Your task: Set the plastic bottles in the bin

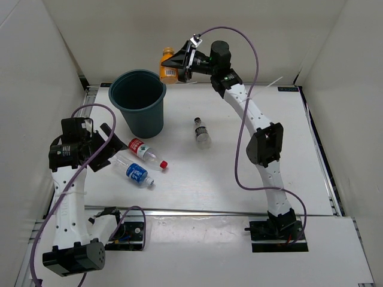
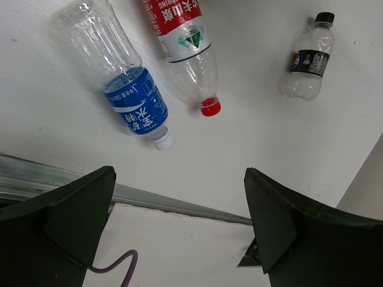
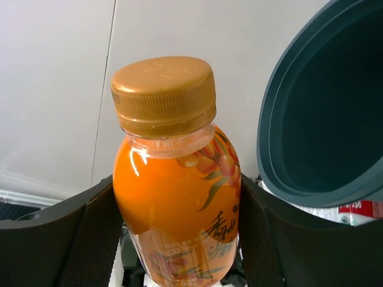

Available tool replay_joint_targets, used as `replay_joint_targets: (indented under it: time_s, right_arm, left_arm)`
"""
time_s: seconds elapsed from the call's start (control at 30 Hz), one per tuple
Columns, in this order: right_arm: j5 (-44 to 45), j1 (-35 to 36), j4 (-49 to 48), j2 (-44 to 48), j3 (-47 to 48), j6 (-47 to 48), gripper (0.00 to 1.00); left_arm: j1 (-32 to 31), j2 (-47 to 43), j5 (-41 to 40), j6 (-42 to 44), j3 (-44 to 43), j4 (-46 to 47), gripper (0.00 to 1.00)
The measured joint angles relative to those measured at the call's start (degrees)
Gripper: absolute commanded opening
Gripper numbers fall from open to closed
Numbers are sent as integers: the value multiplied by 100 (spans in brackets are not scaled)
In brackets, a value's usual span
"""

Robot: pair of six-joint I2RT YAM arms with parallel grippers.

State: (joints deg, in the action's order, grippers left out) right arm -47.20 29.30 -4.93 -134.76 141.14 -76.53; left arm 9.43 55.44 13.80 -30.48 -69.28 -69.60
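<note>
I should next move my right gripper to the left in the top view, over the bin's opening (image 1: 141, 91), for the release. The short orange bottle (image 1: 169, 66) hangs beside the bin's rim.
My right gripper (image 1: 175, 64) is shut on the short orange bottle (image 1: 169, 66) and holds it in the air to the right of the teal bin (image 1: 139, 101); in the right wrist view the bottle (image 3: 176, 185) fills the space between the fingers, with the bin's rim (image 3: 272, 119) to its right. My left gripper (image 1: 111, 149) is open and empty beside the red-label bottle (image 1: 143, 152) and the blue-label bottle (image 1: 136, 173). In the left wrist view the blue-label bottle (image 2: 128, 98), the red-label bottle (image 2: 185, 48) and the small dark-capped bottle (image 2: 308, 60) lie on the table.
The small dark-capped bottle (image 1: 202, 133) lies mid-table, right of the bin. White walls enclose the table on the left, back and right. A metal strip (image 2: 173, 203) runs along the table's front edge. Purple cables hang from both arms.
</note>
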Motion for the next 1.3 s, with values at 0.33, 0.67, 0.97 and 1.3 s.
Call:
replay_joint_targets:
  time_s: [0.33,0.67,0.97,1.3]
  right_arm:
    - [614,212,-173,-317,26,13,31]
    - [1285,411,-173,-507,63,380,37]
    - [1735,514,-61,-525,85,1154,54]
    - [2024,658,227,-525,85,1722,86]
  left_arm:
    - [-260,282,-68,94,-437,-157,100]
    - [-651,1123,-164,208,-986,-483,100]
    - [-1329,1384,-603,249,-1185,-756,100]
    - [-1725,1421,-1067,262,-1491,-763,100]
